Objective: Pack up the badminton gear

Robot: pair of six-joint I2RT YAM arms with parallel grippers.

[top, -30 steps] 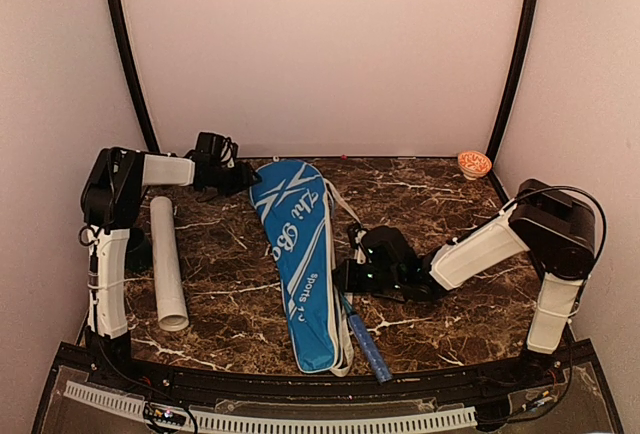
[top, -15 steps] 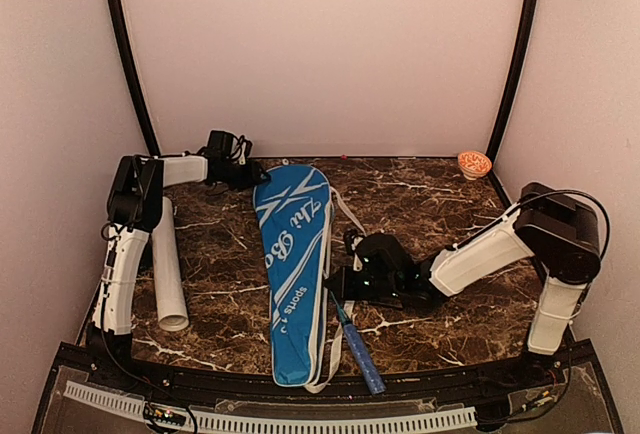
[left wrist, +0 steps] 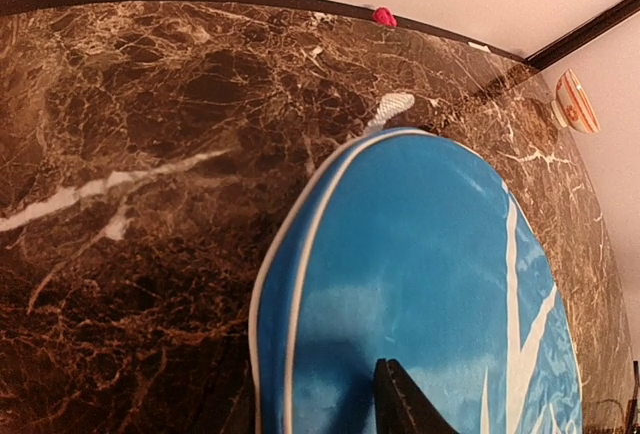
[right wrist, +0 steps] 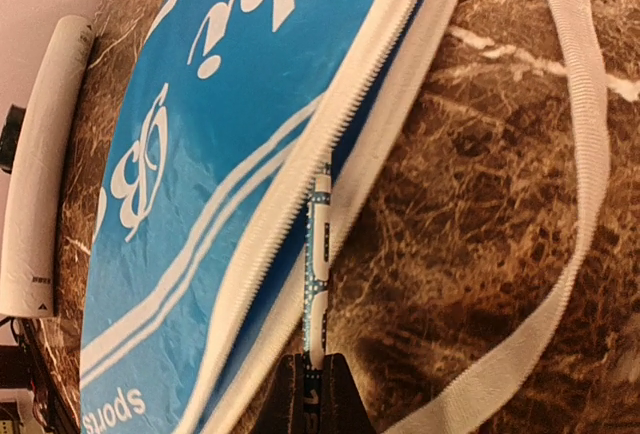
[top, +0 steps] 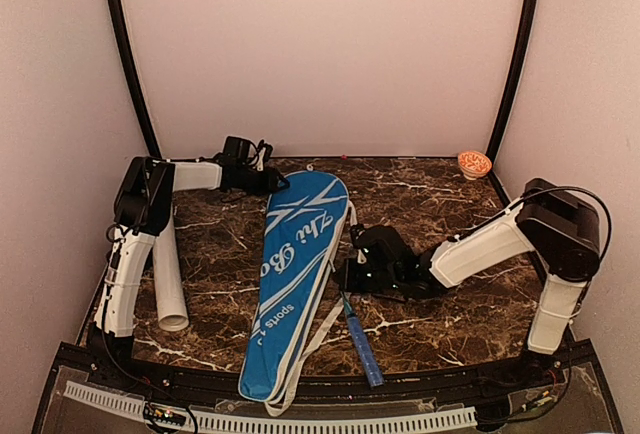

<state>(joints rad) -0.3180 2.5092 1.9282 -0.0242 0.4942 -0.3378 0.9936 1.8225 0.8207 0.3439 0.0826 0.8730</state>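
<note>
My right gripper will next push outward with the racket's shaft (right wrist: 318, 234), toward the open zipper side of the cover, and let go of it there, because the racket's blue handle still sticks out.
The blue racket cover (top: 298, 264) with white lettering lies aslant across the middle of the table, its rounded head at the back. My left gripper (top: 272, 183) straddles the head's rim (left wrist: 275, 294), one finger (left wrist: 400, 404) on top of the fabric, and is open around it. A racket's thin patterned shaft (right wrist: 318, 234) runs into the cover's open zipper side. My right gripper (right wrist: 312, 366) is shut on that shaft. The racket's blue handle (top: 362, 346) sticks out toward the near edge. The long white tube (top: 168, 274) lies at the left. No shuttlecocks are in view.
The cover's white strap (right wrist: 580, 154) loops loose on the marble to the right of the zipper. A small orange-patterned bowl (top: 474, 163) sits at the back right corner. A tiny pink object (left wrist: 384, 16) lies at the back wall.
My left gripper moved right along the back onto the cover's head, its jaws narrowing. The cover swung, head to the right and tail to the near left. The right gripper barely moved.
</note>
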